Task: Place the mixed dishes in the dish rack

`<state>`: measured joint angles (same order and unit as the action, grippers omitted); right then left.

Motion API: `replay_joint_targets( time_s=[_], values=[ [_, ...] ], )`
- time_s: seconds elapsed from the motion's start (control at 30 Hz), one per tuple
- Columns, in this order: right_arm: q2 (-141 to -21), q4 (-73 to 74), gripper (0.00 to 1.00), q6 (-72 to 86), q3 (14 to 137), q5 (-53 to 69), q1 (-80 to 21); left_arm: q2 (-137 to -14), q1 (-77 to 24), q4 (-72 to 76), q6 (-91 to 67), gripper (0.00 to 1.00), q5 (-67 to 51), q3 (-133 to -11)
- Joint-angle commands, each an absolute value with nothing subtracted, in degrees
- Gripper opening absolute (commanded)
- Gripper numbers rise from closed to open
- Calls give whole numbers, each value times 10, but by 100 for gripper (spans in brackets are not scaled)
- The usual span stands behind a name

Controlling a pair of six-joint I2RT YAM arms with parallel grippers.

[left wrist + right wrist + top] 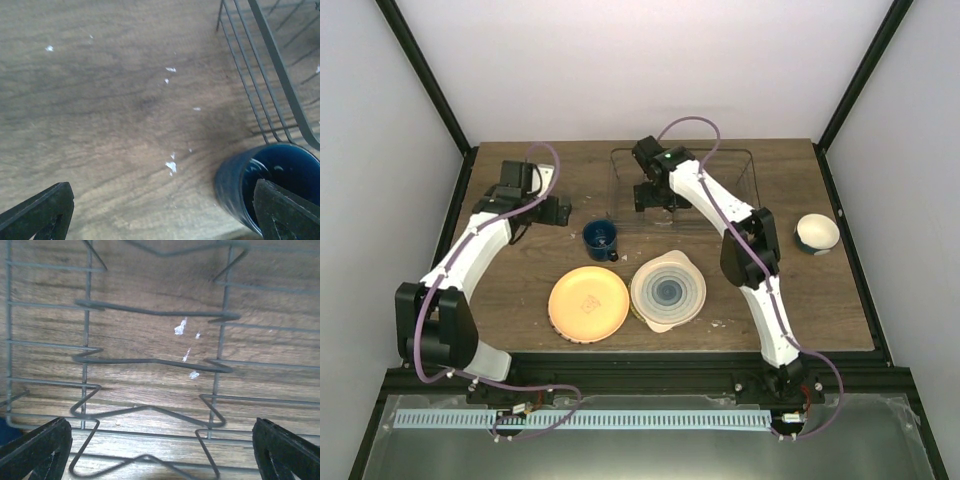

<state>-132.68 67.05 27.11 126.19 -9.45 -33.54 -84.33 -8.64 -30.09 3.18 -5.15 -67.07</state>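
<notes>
I need to lower my left gripper down and back toward the dark blue mug (601, 238), with its open fingers on both sides of the side of the mug's rim facing it, because that side is clear of the mug's handle.
The dish rack (730, 151) of thin dark wire stands at the back middle of the table. My right gripper (655, 196) hangs over its left part, open; in the right wrist view the gripper (160, 452) looks down on the rack's divider prongs (155, 312) with nothing between its fingers. The dark blue mug (601, 238) stands just in front of the rack's left corner. My left gripper (556, 210) is open to the mug's left; in the left wrist view the mug (235, 182) sits by the right fingertip (282, 212). An orange-yellow plate (588, 303), a ringed cream plate (668, 290) and a white-and-blue bowl (816, 233) rest on the table.
The wooden table (520, 300) has dark frame posts at its back corners and white walls around it. Small white flecks (171, 166) mark the wood. The rack's side wires (280, 75) rise just beyond the mug in the left wrist view.
</notes>
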Motion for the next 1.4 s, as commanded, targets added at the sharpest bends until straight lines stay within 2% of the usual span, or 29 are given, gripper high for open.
replay_joint_targets(
  time_s=[0.0, 0.23, 0.57, 0.8, 0.93, 1.03, 1.2, 1.27, 1.37],
  values=[
    [-1247, 666, 100, 235, 1276, -128, -342, -848, -100, -341, 10, 100, -82, -657],
    [-1157, 624, 100, 174, 1233, -143, -342, -892, -134, -345, 3, 100, -115, -667],
    [-1052, 529, 100, 172, 1042, -44, -335, -957, -177, -342, -3, 98, -116, -704],
    [-1047, 537, 100, 177, 1025, -52, -334, -1018, -187, -357, 0, 82, -111, -722],
    [-1042, 540, 100, 178, 1026, -54, -333, -1038, -198, -358, -1, 76, -99, -726],
    [-1041, 545, 100, 181, 1025, -58, -332, -1036, -199, -353, -6, 66, -96, -727],
    [-1044, 547, 100, 182, 1023, -63, -332, -1037, -199, -360, -3, 29, -90, -729],
    [-1045, 546, 100, 182, 1022, -64, -331, -1032, -199, -361, -4, 17, -94, -728],
    [-1047, 546, 100, 180, 1022, -63, -331, -1018, -199, -366, -5, 4, -98, -727]
  ],
)
